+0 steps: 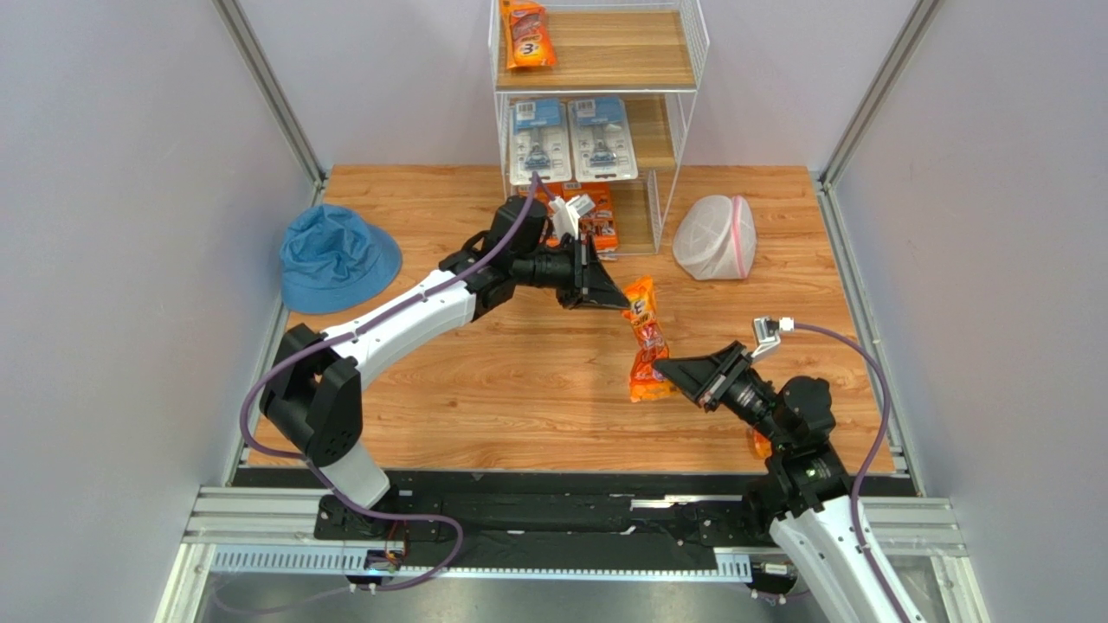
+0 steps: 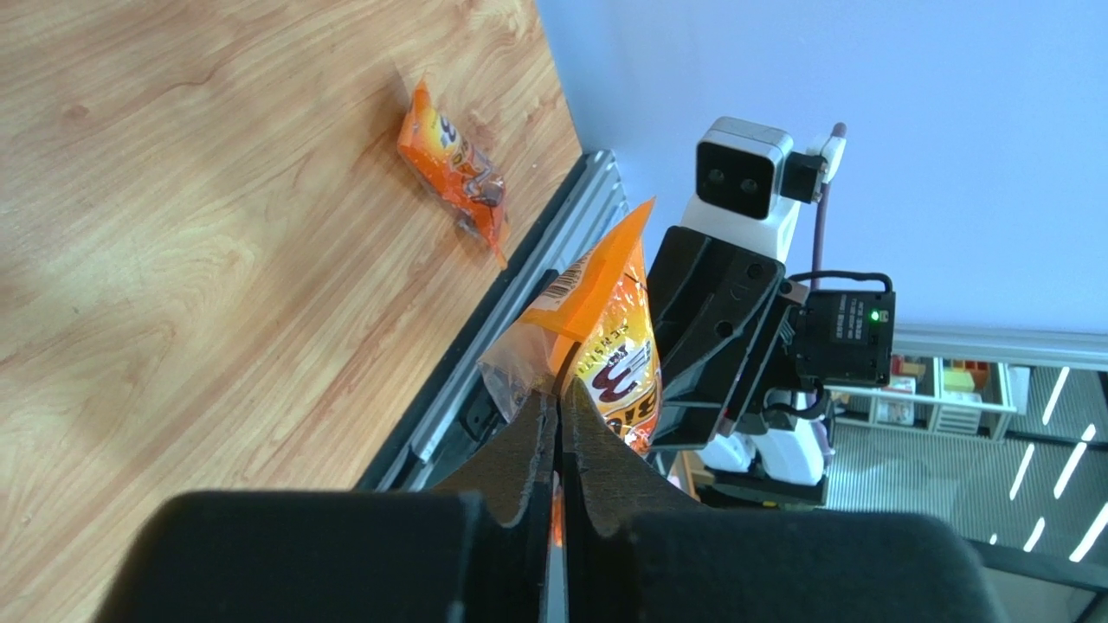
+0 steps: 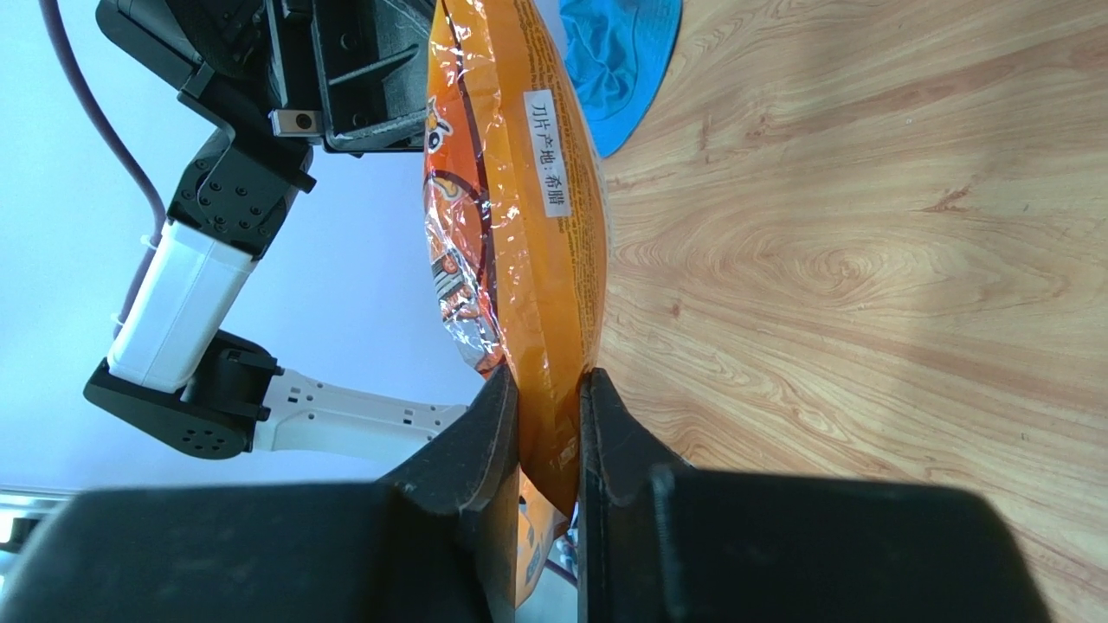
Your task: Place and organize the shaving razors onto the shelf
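Observation:
My right gripper lifts the bag outward next, releasing it on the bare top board (image 1: 583,52) beside the orange pack, as that board is above and outward.
A long narrow orange bag of razors (image 1: 643,340) hangs above the table, stretched between both grippers. My left gripper (image 1: 620,300) is shut on its far end; in the left wrist view the jaws pinch the bag's clear edge (image 2: 557,390). My right gripper (image 1: 666,371) is shut on its near end, with the orange bag (image 3: 520,221) pressed between the fingers (image 3: 488,415). The shelf (image 1: 676,97) stands at the back with an orange pack (image 1: 527,34) on its top board, two blister cards (image 1: 570,138) on the middle board and orange packs (image 1: 596,218) at the bottom. Another orange bag (image 2: 449,162) lies near the right arm's base.
A blue bucket hat (image 1: 338,257) lies at the left of the table. A white mesh bag with pink trim (image 1: 715,238) sits to the right of the shelf. Grey walls close in both sides, and a black rail runs along the near edge.

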`<state>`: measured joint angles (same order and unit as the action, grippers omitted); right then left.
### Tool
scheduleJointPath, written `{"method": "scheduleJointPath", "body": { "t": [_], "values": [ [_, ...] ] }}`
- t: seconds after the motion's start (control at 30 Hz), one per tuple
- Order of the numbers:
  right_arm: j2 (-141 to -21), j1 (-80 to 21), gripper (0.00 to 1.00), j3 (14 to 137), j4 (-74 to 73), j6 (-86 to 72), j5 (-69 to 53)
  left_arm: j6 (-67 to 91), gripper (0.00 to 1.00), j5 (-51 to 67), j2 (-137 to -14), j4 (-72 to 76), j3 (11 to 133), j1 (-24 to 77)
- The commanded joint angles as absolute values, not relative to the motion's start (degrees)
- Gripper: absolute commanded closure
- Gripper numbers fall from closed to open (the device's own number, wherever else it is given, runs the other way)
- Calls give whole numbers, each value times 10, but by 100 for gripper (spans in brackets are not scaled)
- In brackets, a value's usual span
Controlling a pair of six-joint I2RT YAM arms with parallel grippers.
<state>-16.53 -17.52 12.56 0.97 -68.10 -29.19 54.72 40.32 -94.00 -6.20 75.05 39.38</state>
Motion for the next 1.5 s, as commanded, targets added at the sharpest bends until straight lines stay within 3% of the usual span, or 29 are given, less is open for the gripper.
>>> {"method": "scheduleJointPath", "body": {
  "t": [0.0,0.03,0.07,0.13,0.17,0.2,0.27,0.63,0.87,1.23,1.47],
  "values": [
    [-153,-179,100,141,27,-674,-297,520,86,397,-933,-79,768,399],
    [-151,-179,100,142,25,-673,-296,509,79,392,-932,-90,771,399],
    [-150,-179,100,142,23,-672,-296,503,64,388,-930,-97,772,399],
    [-150,-179,100,145,18,-669,-296,484,52,375,-924,-114,772,400],
    [-149,-179,100,146,15,-668,-296,477,41,367,-919,-120,772,400],
    [-149,-178,100,149,7,-666,-294,469,23,358,-910,-129,773,400],
    [-149,-179,100,153,4,-658,-293,441,1,319,-896,-161,775,400],
    [-270,-180,100,256,-55,-576,-276,335,1,93,-805,-402,789,356],
    [-423,-180,100,435,-53,-514,-294,313,1,90,-739,-413,694,307],
    [-662,-180,100,770,-111,-446,-309,304,1,78,-686,-421,587,307],
    [-777,-180,100,921,-117,-454,-304,303,1,89,-662,-413,543,307]
  ]
}}
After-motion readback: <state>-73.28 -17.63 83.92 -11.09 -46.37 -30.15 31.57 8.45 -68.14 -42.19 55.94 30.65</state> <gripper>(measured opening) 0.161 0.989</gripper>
